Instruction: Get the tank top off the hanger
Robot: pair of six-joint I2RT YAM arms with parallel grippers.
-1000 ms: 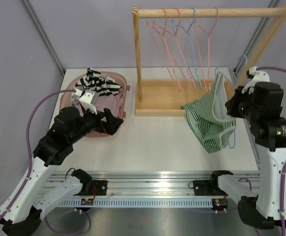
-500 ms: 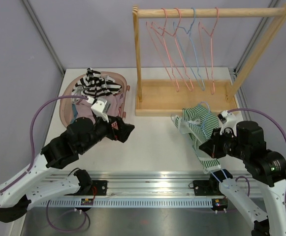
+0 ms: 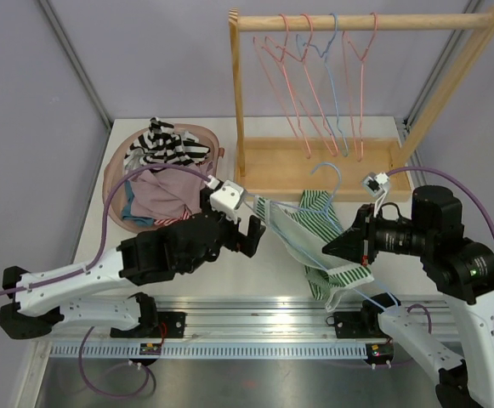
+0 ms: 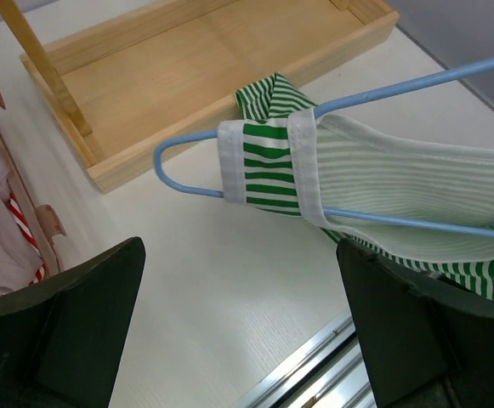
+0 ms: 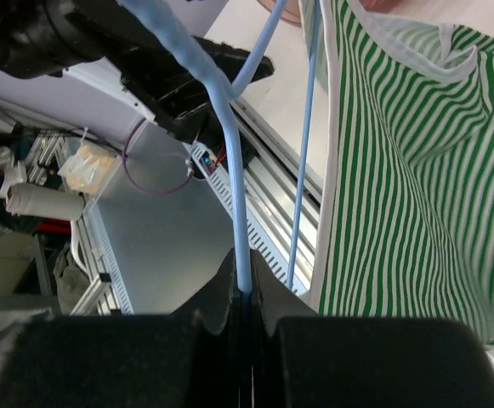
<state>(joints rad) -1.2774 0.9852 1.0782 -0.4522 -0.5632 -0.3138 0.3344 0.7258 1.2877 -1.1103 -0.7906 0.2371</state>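
The rack's bar is bare beside its hangers, so I will move my right gripper up and outward to that bare part and release the blue hanger.
A green-and-white striped tank top [image 3: 317, 219] hangs on a blue wire hanger [image 3: 326, 165] above the table's front centre. My right gripper [image 3: 330, 246] is shut on the hanger's wire [image 5: 229, 153], and the tank top [image 5: 408, 170] drapes under and to the left of its jaws [image 5: 245, 285]. My left gripper [image 3: 259, 228] stands wide open at the hanger's left end. In the left wrist view the hanger's rounded end [image 4: 187, 140] carries a strap of the tank top [image 4: 268, 166], a little beyond the open gripper [image 4: 238, 251], which holds nothing.
The wooden rack [image 3: 315, 166] stands at the back with several wire hangers [image 3: 315, 85] on its rail. A pink basket [image 3: 115, 200] of clothes, with a black-and-white striped garment [image 3: 166, 146], sits at the left. A metal rail [image 3: 255, 306] runs along the table's near edge.
My right arm has carried the hanger and tank top from the rack's right end down and left to the front centre. My left arm has swung right from the basket to the hanger's end.
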